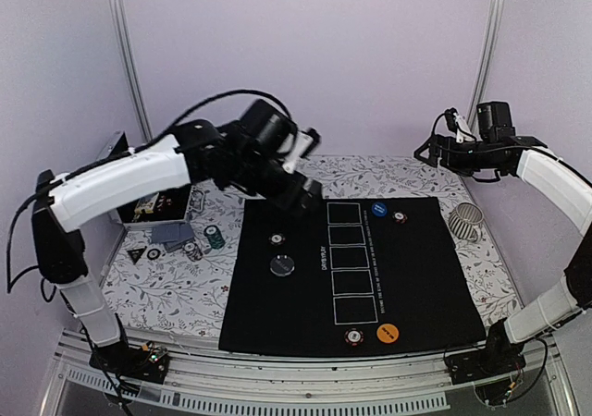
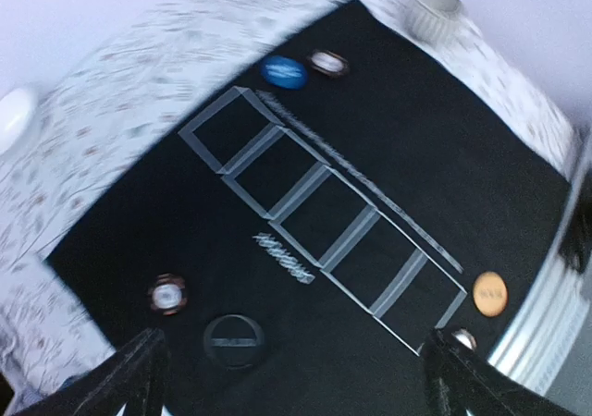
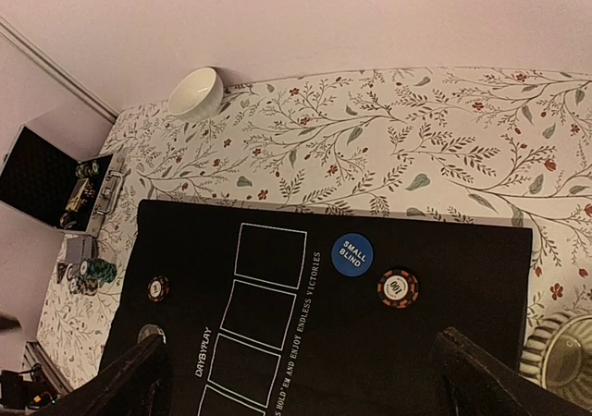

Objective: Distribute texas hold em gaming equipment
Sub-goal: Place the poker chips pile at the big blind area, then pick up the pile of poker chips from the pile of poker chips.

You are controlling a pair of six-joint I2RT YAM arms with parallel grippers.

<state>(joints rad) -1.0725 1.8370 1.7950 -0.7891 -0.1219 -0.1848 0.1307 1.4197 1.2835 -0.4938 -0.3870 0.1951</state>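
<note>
Next, my left gripper moves across and down onto the chip stack beside the green one. That stack lies below, to its left in the top view.
On the black mat (image 1: 416, 277) lie a dark button disc (image 1: 281, 265) and a striped chip (image 1: 276, 238) at the left. A blue disc (image 1: 378, 209) and a chip (image 1: 399, 217) sit at the far edge, an orange disc (image 1: 388, 334) and a chip (image 1: 352, 336) at the near edge. My left gripper (image 1: 305, 194) hovers open and empty over the mat's far left corner; its view shows the dark disc (image 2: 234, 341) and chip (image 2: 167, 294) below. Raised at the far right, my right gripper (image 1: 442, 148) stands open above the blue disc (image 3: 352, 254).
Left of the mat on the floral cloth lie a green chip stack (image 1: 215, 238), grey-blue cards (image 1: 171, 234), loose chips (image 1: 191, 249) and an open case (image 1: 153, 208). A striped cup (image 1: 467, 222) stands right of the mat. A white bowl (image 3: 196, 91) sits at the back.
</note>
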